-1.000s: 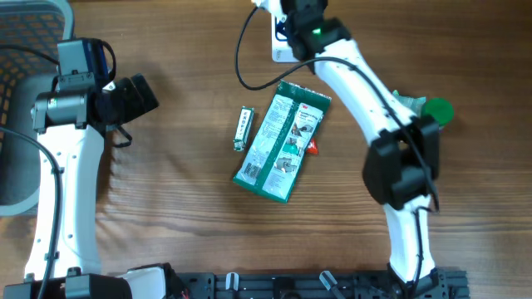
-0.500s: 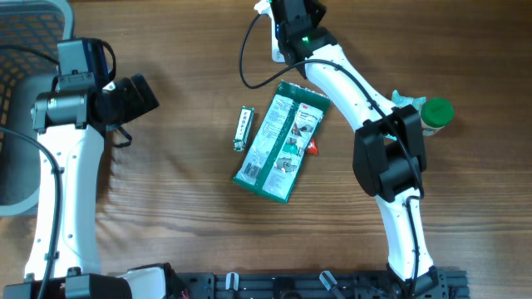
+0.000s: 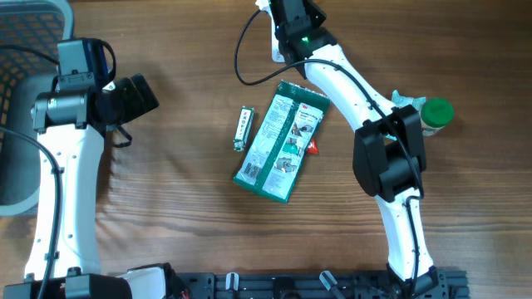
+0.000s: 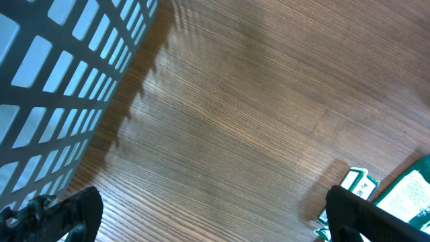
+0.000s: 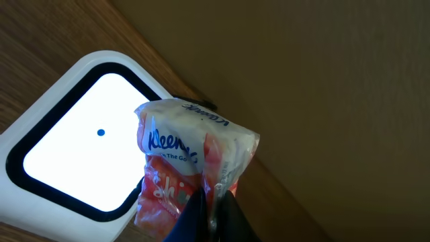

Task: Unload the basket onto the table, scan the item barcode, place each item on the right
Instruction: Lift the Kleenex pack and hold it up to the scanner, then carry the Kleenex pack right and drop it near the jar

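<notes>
My right gripper holds the pack. It should next move back, to the right in the overhead view, and down to the clear bare wood near the bottle to let go of the pack.
The item is a small Kleenex tissue pack (image 5: 188, 158), white and orange-red. My right gripper (image 5: 213, 202) is shut on the pack's lower plastic edge and holds it just over the right side of the white scanner (image 5: 70, 151), whose window glows with a blue dot. Overhead, the right gripper (image 3: 291, 18) is at the table's far edge above the scanner (image 3: 277, 53), and the arm hides the pack. At the left, my left gripper (image 3: 137, 95) hangs open over bare wood, its fingers (image 4: 80, 210) wide apart with nothing between them.
A long green packet (image 3: 281, 141) lies mid-table, with a small green pack (image 3: 242, 129) to its left and a red bit (image 3: 313, 148) at its right edge. A green-capped bottle (image 3: 434, 112) stands at the right. A mesh basket (image 3: 25, 37) sits far left, and a black cable (image 3: 245, 58) loops by the scanner.
The right arm has moved a little down, bringing the pack over the scanner, and then held still. The left arm has not moved.
</notes>
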You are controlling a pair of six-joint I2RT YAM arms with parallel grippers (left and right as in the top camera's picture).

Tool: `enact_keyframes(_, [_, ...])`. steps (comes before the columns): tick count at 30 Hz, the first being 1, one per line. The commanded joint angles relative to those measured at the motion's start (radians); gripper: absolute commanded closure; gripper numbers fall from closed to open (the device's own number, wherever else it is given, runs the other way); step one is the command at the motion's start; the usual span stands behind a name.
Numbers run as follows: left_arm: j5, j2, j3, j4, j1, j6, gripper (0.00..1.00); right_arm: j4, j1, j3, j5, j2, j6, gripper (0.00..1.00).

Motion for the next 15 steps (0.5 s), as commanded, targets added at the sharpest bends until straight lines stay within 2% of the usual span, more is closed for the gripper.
enact_keyframes(1, [0.005, 0.006, 0.013, 0.003, 0.004, -0.002, 0.00, 0.022, 0.005, 0.005, -0.014, -0.027, 0.029, 0.96])
enact_keyframes(8, [0.005, 0.006, 0.013, 0.003, 0.004, -0.002, 0.00, -0.068, -0.017, 0.005, -0.042, -0.165, 0.111, 0.96])
enact_keyframes(11, [0.005, 0.006, 0.013, 0.003, 0.004, -0.002, 0.00, -0.206, -0.045, 0.005, -0.138, -0.257, 0.195, 0.96])
enact_keyframes(15, [0.005, 0.006, 0.013, 0.003, 0.004, -0.002, 0.00, -0.476, -0.127, 0.005, -0.357, -0.379, 0.333, 0.96])
